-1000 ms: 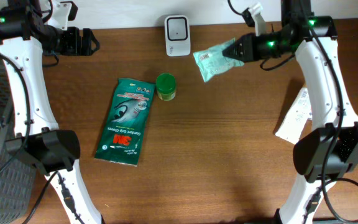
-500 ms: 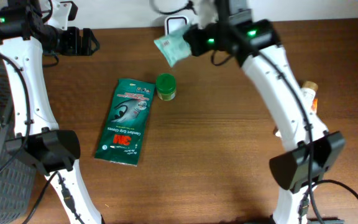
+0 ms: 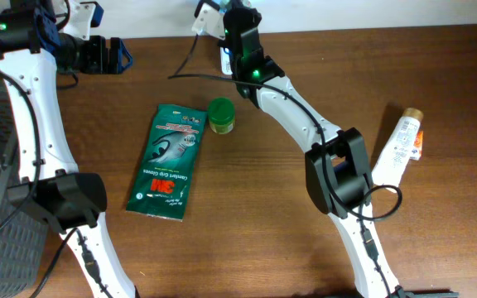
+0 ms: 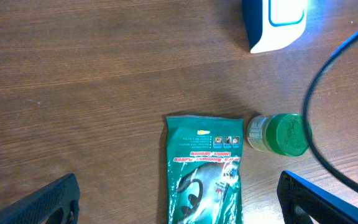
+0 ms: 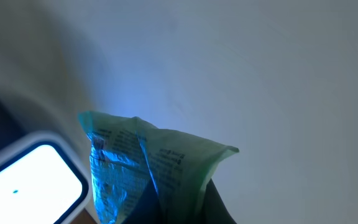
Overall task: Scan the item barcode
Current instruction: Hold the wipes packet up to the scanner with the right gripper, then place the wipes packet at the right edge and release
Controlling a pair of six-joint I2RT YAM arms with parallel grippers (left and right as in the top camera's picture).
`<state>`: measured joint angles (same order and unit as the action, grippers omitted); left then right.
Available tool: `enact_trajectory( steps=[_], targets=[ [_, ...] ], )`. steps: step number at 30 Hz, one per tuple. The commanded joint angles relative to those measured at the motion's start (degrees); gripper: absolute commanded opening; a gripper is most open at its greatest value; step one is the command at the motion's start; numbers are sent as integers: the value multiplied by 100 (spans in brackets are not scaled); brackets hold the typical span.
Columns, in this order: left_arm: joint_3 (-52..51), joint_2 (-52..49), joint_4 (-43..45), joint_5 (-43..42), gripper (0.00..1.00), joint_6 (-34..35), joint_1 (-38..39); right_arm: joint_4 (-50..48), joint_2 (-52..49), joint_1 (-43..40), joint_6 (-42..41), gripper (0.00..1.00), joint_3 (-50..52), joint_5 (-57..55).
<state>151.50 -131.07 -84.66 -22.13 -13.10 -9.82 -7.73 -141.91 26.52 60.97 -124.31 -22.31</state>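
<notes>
My right gripper swings back and to the right in the overhead view next, over the wood (image 3: 373, 122) beside the tube, a bare spot to release the packet.
My right gripper (image 5: 188, 196) is shut on a pale green printed packet (image 5: 157, 165), which stands up between the two dark fingers and is lit blue on its left side. The white barcode scanner (image 5: 23, 180) glows just left of and below the packet. From overhead, the right gripper (image 3: 237, 31) hangs over the scanner at the table's back edge, hiding nearly all of it. My left gripper (image 3: 110, 55) stays open at the back left, with nothing between its fingers (image 4: 48, 202). The scanner (image 4: 275, 22) also shows in the left wrist view.
A green 3M glove package (image 3: 170, 161) lies left of centre, with a green-lidded jar (image 3: 221, 115) standing upright beside the top right corner. A white and orange tube (image 3: 400, 145) lies at the right. A black cable (image 4: 319, 112) loops near the jar.
The right arm has swung left across the back of the table, carrying the packet from the right side to over the scanner. The left arm has not moved.
</notes>
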Motion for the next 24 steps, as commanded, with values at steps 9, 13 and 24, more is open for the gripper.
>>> enact_trajectory(
  steps=[9, 13, 24],
  targets=[
    [37, 70, -7, -59, 99, -68, -4, -63, -149, -190, 74, 4, -63, 105],
    [37, 70, -7, -59, 99, -68, -4, 310, 424, -192, -1182, 4, -63, 109],
    [37, 70, -7, -59, 99, -70, -4, 7088, 3591, -1335, -6505, 4, -63, 857]
  ],
)
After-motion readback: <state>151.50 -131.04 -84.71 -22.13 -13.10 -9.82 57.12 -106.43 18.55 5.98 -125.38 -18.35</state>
